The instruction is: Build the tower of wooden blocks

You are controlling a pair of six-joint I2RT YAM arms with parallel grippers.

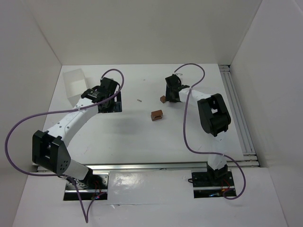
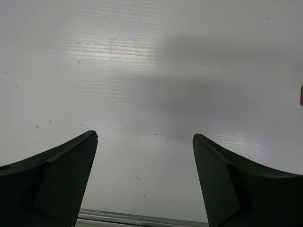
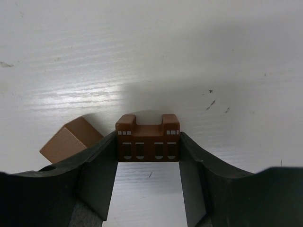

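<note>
The tabletop is bare at the clear spot nearer my base, so my right gripper will next go up, move back over that spot, and lower the notched block to let it go.
In the right wrist view my right gripper (image 3: 147, 146) is shut on a dark brown wood block (image 3: 147, 135) with a notched top and painted windows, one finger pressed on each side. A plain lighter wood cube (image 3: 71, 140) lies on the table just left of the left finger. In the top view the right gripper (image 1: 171, 94) sits at the back centre with that cube (image 1: 162, 99) beside it; the held block is hidden there. Another notched brown block (image 1: 156, 115) lies apart, nearer the front. My left gripper (image 1: 112, 103) is open and empty over bare table (image 2: 144, 137). No stack shows.
A white plastic tray (image 1: 73, 85) stands at the back left, beside the left arm. A tiny dark sliver (image 1: 139, 100) lies on the table between the grippers. White walls close in three sides; an aluminium rail (image 1: 239, 118) runs along the right edge.
</note>
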